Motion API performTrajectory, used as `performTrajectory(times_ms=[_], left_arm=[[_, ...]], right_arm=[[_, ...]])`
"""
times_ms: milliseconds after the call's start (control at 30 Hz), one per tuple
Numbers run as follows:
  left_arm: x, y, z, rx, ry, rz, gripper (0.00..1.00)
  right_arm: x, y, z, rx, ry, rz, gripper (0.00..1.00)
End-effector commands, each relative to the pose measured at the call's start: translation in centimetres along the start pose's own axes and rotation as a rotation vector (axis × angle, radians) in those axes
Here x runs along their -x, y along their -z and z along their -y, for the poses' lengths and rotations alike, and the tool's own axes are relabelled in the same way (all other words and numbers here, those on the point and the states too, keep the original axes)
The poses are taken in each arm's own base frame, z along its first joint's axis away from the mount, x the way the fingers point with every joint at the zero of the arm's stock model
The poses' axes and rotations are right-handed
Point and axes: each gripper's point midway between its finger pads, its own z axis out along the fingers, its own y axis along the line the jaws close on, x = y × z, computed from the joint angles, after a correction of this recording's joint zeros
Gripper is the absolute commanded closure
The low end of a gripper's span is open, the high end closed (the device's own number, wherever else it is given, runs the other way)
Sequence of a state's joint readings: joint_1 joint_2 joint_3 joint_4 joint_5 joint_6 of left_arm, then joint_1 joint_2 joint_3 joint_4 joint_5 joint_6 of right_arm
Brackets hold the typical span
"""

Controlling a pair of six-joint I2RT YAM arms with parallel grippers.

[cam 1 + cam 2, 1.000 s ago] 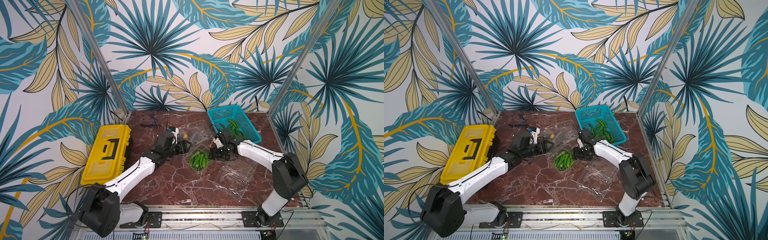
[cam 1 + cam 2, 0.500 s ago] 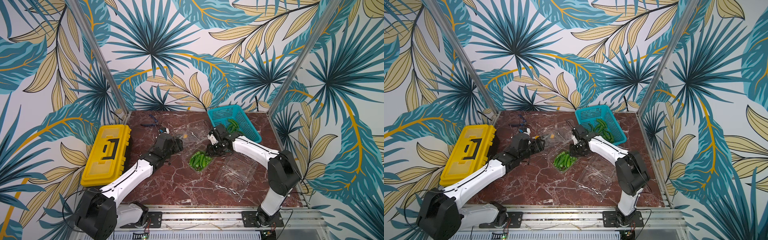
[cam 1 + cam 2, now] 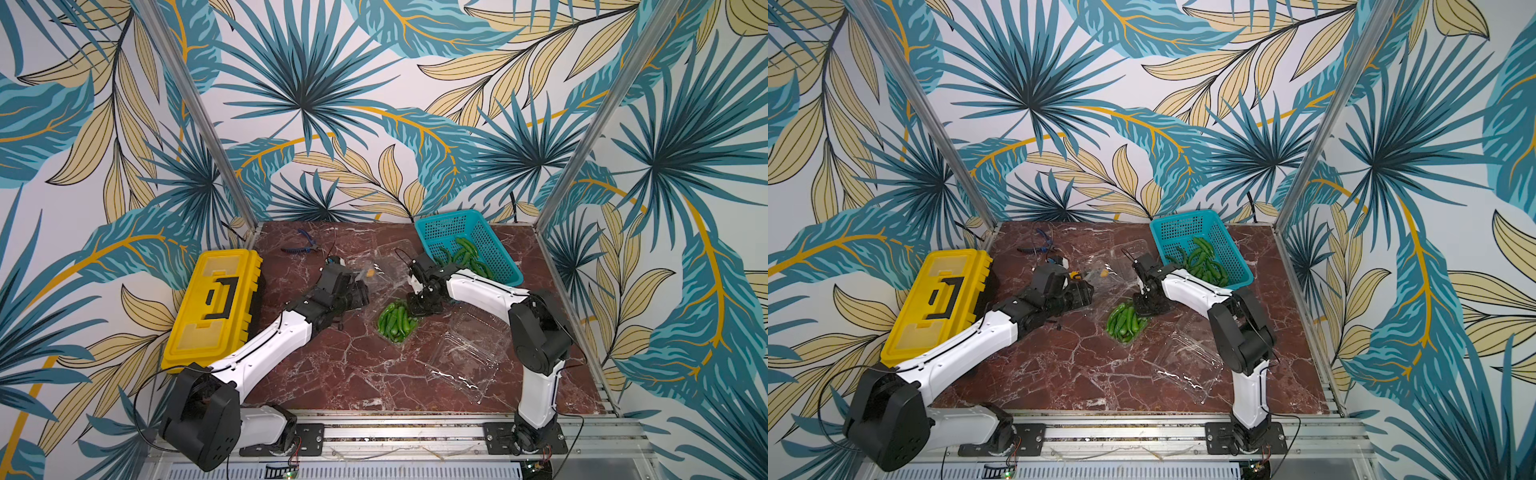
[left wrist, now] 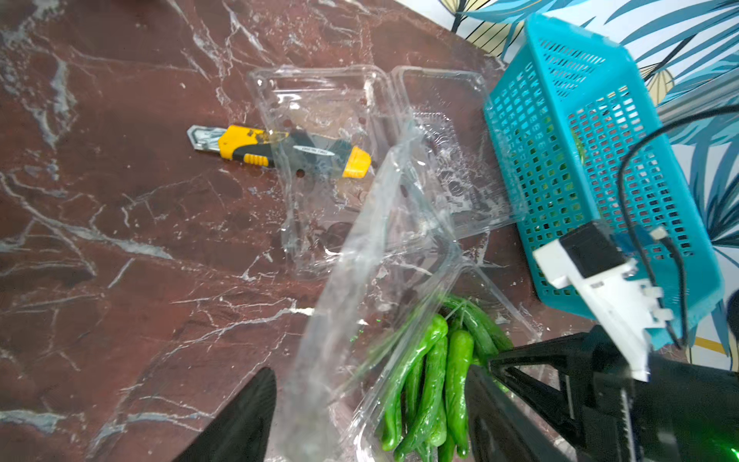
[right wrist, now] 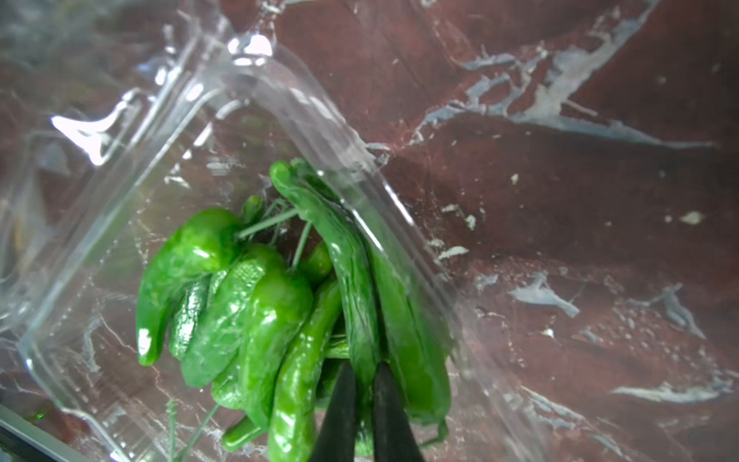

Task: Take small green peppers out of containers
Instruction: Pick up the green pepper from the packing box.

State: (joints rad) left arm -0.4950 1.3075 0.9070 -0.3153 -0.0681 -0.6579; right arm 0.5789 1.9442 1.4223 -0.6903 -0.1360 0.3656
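Note:
My right gripper rises and carries the long pepper over the peppers in the teal basket (image 3: 470,257) next, then releases it, as the basket stands beside my gripper, farther outward.
A heap of small green peppers (image 3: 394,321) (image 3: 1122,320) lies in an open clear container (image 5: 120,120) mid-table. My right gripper (image 3: 419,309) (image 3: 1148,308) points down into it. In the right wrist view the gripper (image 5: 364,368) is shut on one long pepper (image 5: 352,280) at the heap's edge. My left gripper (image 3: 359,291) (image 3: 1086,293) is just left of the container and open. In the left wrist view its fingers (image 4: 372,370) straddle the raised lid (image 4: 360,280) and the peppers (image 4: 432,384), gripping nothing.
A teal basket (image 3: 498,249) (image 3: 1233,266) at the back right holds more peppers. Empty clear containers lie at the front right (image 3: 465,353) and behind the grippers (image 4: 320,120). A yellow utility knife (image 4: 276,152), blue pliers (image 3: 299,245) and a yellow toolbox (image 3: 216,307) are on the left.
My right gripper has moved left over the heap, come down and shut on a pepper. The left gripper has stayed open, shifting only slightly.

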Motion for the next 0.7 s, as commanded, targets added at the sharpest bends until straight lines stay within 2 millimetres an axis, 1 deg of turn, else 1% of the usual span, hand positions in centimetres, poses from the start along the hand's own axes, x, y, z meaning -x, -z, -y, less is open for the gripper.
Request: performTrajectory(times_ms=[0, 67, 200, 333, 433, 500, 533, 600, 667], left_arm=[[0.7, 0.7, 2.4, -0.021, -0.106, 0.027, 0.24], [0.4, 0.5, 3.7, -0.049, -0.144, 0.011, 0.25], [-0.6, -0.3, 5.2, -0.1, -0.154, -0.045, 0.25], [-0.5, -0.6, 5.4, -0.099, -0.155, -0.049, 0.25], [-0.2, -0.5, 4.9, -0.071, -0.157, -0.028, 0.25], [0.2, -0.3, 4.2, -0.032, -0.151, -0.007, 0.25], [0.4, -0.2, 3.8, -0.011, -0.147, -0.001, 0.25], [0.7, 0.1, 3.0, 0.033, -0.138, 0.015, 0.24], [1.1, 0.5, 1.8, 0.1, -0.127, 0.041, 0.23]], right_arm=[[-0.6, 0.4, 0.3, -0.02, 0.01, -0.001, 0.97], [-0.3, 0.9, -0.1, 0.0, 0.01, 0.025, 0.99], [0.3, 2.4, -0.9, 0.044, 0.009, 0.084, 1.0], [0.9, 4.5, -0.8, 0.037, 0.003, 0.15, 1.0], [1.6, 6.5, -0.6, 0.023, -0.001, 0.219, 1.0], [2.3, 7.8, 0.2, -0.01, -0.015, 0.263, 1.0], [2.7, 8.4, 1.0, -0.04, -0.03, 0.286, 1.0], [3.3, 9.6, 2.9, -0.103, -0.073, 0.331, 1.0], [4.0, 10.6, 5.6, -0.173, -0.133, 0.371, 1.0]])
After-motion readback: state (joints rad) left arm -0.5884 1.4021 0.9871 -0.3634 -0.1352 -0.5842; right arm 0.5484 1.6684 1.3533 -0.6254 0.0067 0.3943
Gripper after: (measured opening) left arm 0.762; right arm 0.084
